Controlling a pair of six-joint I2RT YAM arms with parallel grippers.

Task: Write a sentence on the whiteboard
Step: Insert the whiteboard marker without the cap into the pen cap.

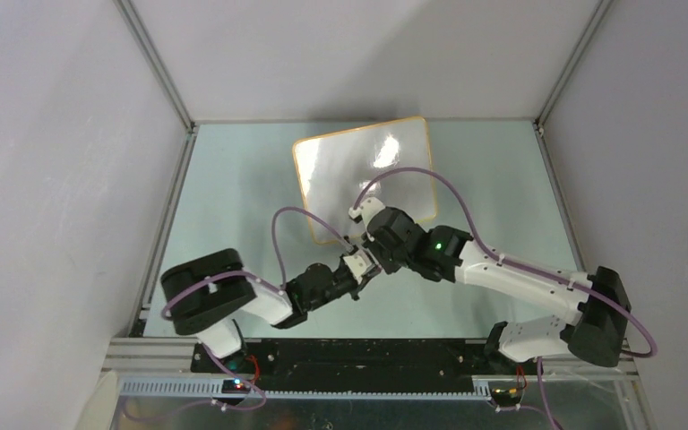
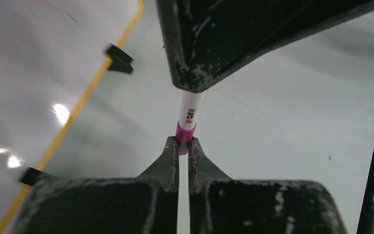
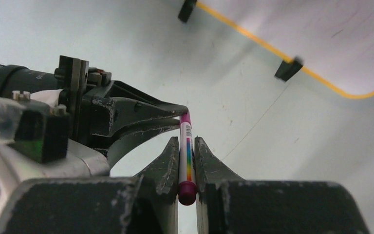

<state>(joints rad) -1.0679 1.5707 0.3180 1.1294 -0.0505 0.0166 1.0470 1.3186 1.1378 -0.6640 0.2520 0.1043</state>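
The tabletop before the board's near edge (image 3: 224, 111) is clear below my right gripper. It needs to turn and lower to lay the marker (image 3: 187, 156) flat and release it.
The whiteboard (image 1: 363, 175) lies flat at the back middle of the table, glossy white with an orange-yellow frame. It also shows in the left wrist view (image 2: 29, 73) and the right wrist view (image 3: 321, 34). A white marker (image 3: 187, 156) with a rainbow stripe and magenta ends hangs between both grippers, just in front of the board's near edge. My right gripper (image 3: 187, 144) is shut on the marker's barrel. My left gripper (image 2: 183, 145) is shut on the magenta cap (image 2: 185, 132). In the top view the two grippers meet tip to tip (image 1: 365, 262) and hide the marker.
Black clip feet (image 2: 119, 58) (image 3: 288, 68) stick out from the board's near edge. The pale green table (image 1: 233, 206) is walled by grey panels with aluminium posts (image 1: 157, 67). Purple cables loop over both arms.
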